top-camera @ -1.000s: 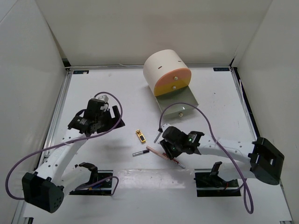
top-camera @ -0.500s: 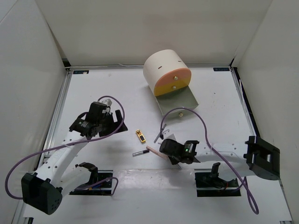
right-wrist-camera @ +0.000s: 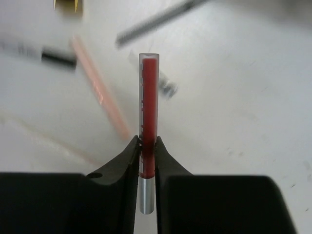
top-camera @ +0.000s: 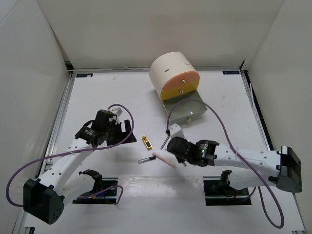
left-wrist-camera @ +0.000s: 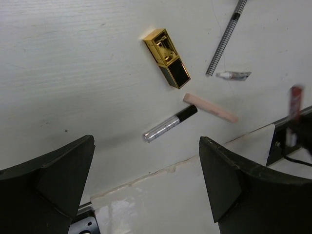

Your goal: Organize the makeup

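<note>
The pulled-out grey-green drawer (top-camera: pixel 184 107) is open outward of my right gripper. My right gripper will next move outward over the drawer and release the red gloss tube inside it.
My right gripper (right-wrist-camera: pixel 147 146) is shut on a red gloss tube (right-wrist-camera: pixel 148 112) with a silver cap and holds it above the table; in the top view this gripper (top-camera: pixel 175 146) is at the table's middle. Under it lie a peach stick (right-wrist-camera: pixel 100 90), a small clear tube (right-wrist-camera: pixel 166 88) and a grey checked pencil (right-wrist-camera: pixel 156 19). My left gripper (left-wrist-camera: pixel 146 151) is open and empty, above a silver gloss tube with a black cap (left-wrist-camera: pixel 169 123), with a gold lipstick (left-wrist-camera: pixel 167 58) beyond it. In the top view the left gripper (top-camera: pixel 117 130) is left of the lipstick (top-camera: pixel 146 141).
The cream cylindrical box with an orange front (top-camera: pixel 174 75) stands at the back centre, with a grey-green drawer (top-camera: pixel 185 108) pulled out toward the arms. Black mounts sit at the near edge (top-camera: pixel 97 187). Purple cables loop over both arms.
My right gripper closed on the red gloss tube and lifted it straight up. My left gripper has shifted a little right toward the lipstick.
</note>
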Robot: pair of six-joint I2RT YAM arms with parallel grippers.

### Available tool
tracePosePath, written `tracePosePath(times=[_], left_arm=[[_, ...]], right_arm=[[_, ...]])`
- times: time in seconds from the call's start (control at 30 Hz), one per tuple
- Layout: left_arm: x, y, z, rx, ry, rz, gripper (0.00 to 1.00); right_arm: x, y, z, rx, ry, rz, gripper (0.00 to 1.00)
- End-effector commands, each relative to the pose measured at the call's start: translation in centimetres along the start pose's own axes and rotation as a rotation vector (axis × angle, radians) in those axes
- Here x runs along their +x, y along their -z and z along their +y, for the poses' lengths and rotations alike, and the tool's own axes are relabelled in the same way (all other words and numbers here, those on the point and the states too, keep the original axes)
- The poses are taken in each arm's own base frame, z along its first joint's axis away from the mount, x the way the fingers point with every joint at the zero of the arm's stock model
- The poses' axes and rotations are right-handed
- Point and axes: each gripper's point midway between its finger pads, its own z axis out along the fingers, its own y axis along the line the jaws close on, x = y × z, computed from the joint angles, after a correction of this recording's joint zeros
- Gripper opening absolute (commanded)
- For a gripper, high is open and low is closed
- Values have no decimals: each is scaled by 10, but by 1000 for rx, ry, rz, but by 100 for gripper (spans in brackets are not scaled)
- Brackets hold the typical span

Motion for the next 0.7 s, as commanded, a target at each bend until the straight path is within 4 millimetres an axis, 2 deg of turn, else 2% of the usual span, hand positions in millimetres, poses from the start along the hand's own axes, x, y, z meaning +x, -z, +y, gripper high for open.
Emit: tracePosePath(times=[0.0, 0.07, 0.1, 0.13, 0.17, 0.23, 0.27, 0.33, 0.37, 0.4, 0.43, 0.47, 0.53, 0.63, 0.67], left_arm=[[6, 2, -17, 97, -91, 4, 98], [13, -1, -23, 123, -120, 32, 98], [16, -3, -28, 133, -144, 47, 98], [15, -3, -30, 133, -162, 41, 98], [16, -5, -31, 122, -176, 45, 98], [16, -7, -37, 117, -218, 32, 96], [16, -8, -39, 127, -233, 24, 96], [20, -12, -50, 165, -275, 24, 96], [26, -19, -49, 155, -285, 53, 96], [31, -22, -49, 145, -300, 70, 96], [43, -30, -51, 129, -339, 116, 95], [45, -35, -47, 81, -360, 117, 94], [53, -43, -56, 89, -417, 143, 94], [52, -48, -66, 109, -448, 140, 94], [51, -48, -65, 97, -453, 141, 94]], right_arm=[[-73, 9, -50, 136, -54, -196, 0], [-111, 7, -72, 180, -79, -283, 0], [-127, 6, -106, 250, -177, -309, 0], [-144, 6, -118, 263, -278, -353, 0], [-160, 11, -145, 301, -394, -397, 0], [-178, 7, -162, 296, -519, -459, 1], [-182, 4, -174, 315, -601, -482, 2], [-187, -2, -186, 363, -654, -508, 3], [-191, -12, -192, 387, -693, -514, 3], [-192, -14, -198, 427, -724, -530, 3], [-194, -21, -203, 450, -759, -540, 3], [-193, -26, -206, 456, -812, -553, 3], [-197, -30, -210, 444, -882, -597, 6], [-195, -43, -218, 439, -1001, -641, 7], [-200, -44, -223, 447, -1027, -683, 8]])
